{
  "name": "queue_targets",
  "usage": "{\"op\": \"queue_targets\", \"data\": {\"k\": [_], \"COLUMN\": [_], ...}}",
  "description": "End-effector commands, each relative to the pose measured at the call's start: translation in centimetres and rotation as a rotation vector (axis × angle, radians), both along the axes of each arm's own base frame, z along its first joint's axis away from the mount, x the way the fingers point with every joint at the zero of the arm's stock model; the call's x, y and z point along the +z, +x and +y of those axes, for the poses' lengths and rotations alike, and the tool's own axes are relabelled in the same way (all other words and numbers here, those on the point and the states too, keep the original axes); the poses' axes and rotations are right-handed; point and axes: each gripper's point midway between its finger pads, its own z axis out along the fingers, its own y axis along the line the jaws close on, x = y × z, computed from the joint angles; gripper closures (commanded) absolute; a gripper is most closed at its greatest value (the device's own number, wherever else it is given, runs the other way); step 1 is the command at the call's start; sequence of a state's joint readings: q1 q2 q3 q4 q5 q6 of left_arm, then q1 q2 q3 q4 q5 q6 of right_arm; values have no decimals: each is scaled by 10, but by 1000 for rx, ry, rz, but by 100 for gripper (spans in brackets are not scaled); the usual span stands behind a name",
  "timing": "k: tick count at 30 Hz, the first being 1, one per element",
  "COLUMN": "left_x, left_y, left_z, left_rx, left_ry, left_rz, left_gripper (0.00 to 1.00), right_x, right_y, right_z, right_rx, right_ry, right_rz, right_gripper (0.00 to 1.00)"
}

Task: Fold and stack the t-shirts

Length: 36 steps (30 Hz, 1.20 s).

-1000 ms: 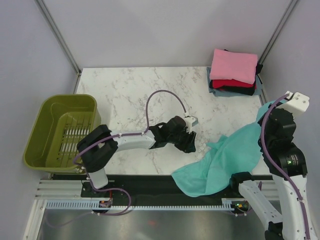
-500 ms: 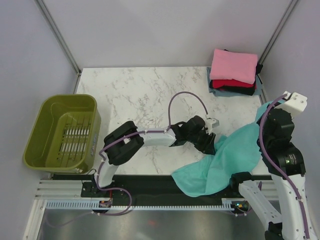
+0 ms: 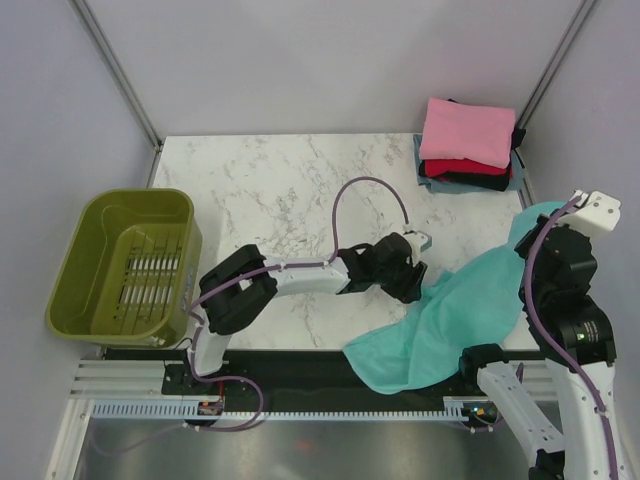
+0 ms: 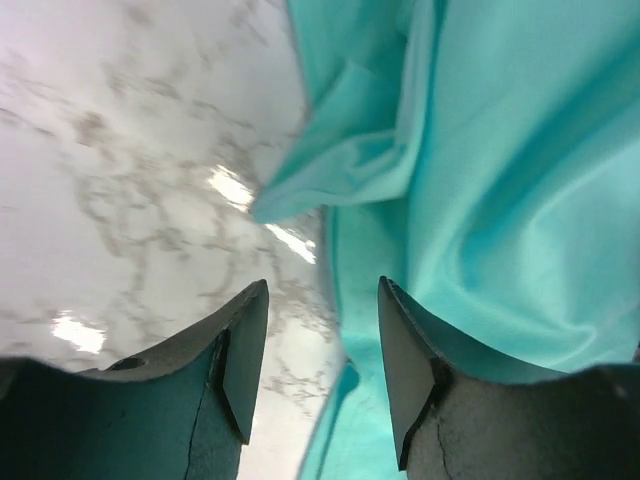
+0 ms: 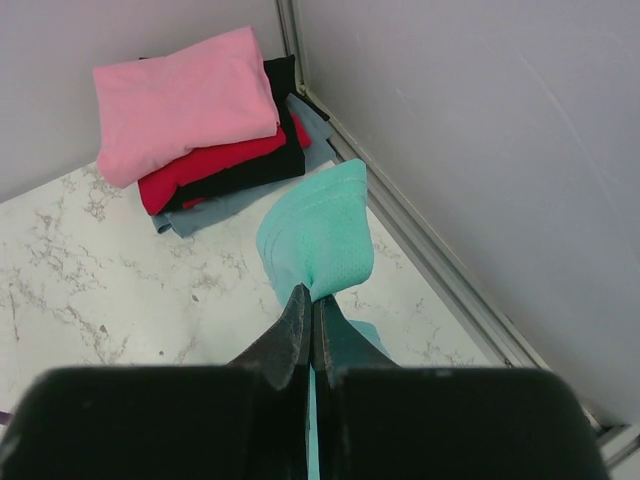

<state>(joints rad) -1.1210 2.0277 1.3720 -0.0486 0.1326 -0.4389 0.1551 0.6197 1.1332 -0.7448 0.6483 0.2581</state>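
My left gripper will next move down with its open fingers onto the jutting tip of the teal fold, as that tip sticks out over bare marble.
The teal t-shirt lies crumpled at the table's front right, one end hanging over the front edge. My right gripper is shut on a bunched end of the teal shirt and holds it up near the right wall. My left gripper is open, low over the shirt's left edge, with cloth and marble between its fingers. In the top view the left gripper is at that edge. A folded stack with a pink shirt on top, then red, black and grey-blue, sits at the back right corner.
An olive-green plastic basket stands off the table's left edge. The white marble table is bounded by metal frame rails at the front and the right. The left arm's purple cable arcs above the table's middle.
My left arm has reached to the right, from the table's middle to the teal shirt's left edge. The right gripper, still holding the shirt, has shifted slightly.
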Motion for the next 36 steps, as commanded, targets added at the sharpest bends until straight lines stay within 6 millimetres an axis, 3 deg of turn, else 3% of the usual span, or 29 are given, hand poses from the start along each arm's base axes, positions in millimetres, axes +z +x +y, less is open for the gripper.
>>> {"op": "queue_targets", "data": {"k": [1, 5, 9, 14, 27, 30, 31, 33, 35, 36], "left_x": [33, 37, 12, 2, -19, -19, -20, -12, -7, 17], "left_y": [42, 49, 38, 21, 25, 27, 27, 27, 32, 37], "left_z": [15, 7, -8, -21, -37, -40, -41, -42, -36, -33], "left_rx": [68, -24, -137, -233, -251, -247, -247, -244, -214, -193], "left_ry": [-9, -59, -72, -130, -145, -155, -159, -176, -163, -182], "left_rz": [-158, -224, -197, -136, -136, -136, -136, -142, -143, -168], "left_gripper": [44, 42, 42, 42, 44, 51, 72, 98, 98, 98], "right_x": [10, 9, 9, 8, 3, 2, 1, -2, -3, -3], "right_y": [-1, -1, -1, -2, 3, 3, 4, 5, 5, 5], "right_z": [4, 7, 7, 5, 5, 5, 6, 6, 6, 6], "right_rx": [30, 43, 46, 38, 41, 40, 43, 41, 40, 42], "right_ry": [9, 15, 11, -4, -13, -14, -13, -14, -14, -11], "right_rz": [-37, -34, -27, -16, 5, 8, 10, 17, 14, 13], "right_gripper": [100, 100, 100, 100, 100, 100, 100, 100, 100, 100]}}
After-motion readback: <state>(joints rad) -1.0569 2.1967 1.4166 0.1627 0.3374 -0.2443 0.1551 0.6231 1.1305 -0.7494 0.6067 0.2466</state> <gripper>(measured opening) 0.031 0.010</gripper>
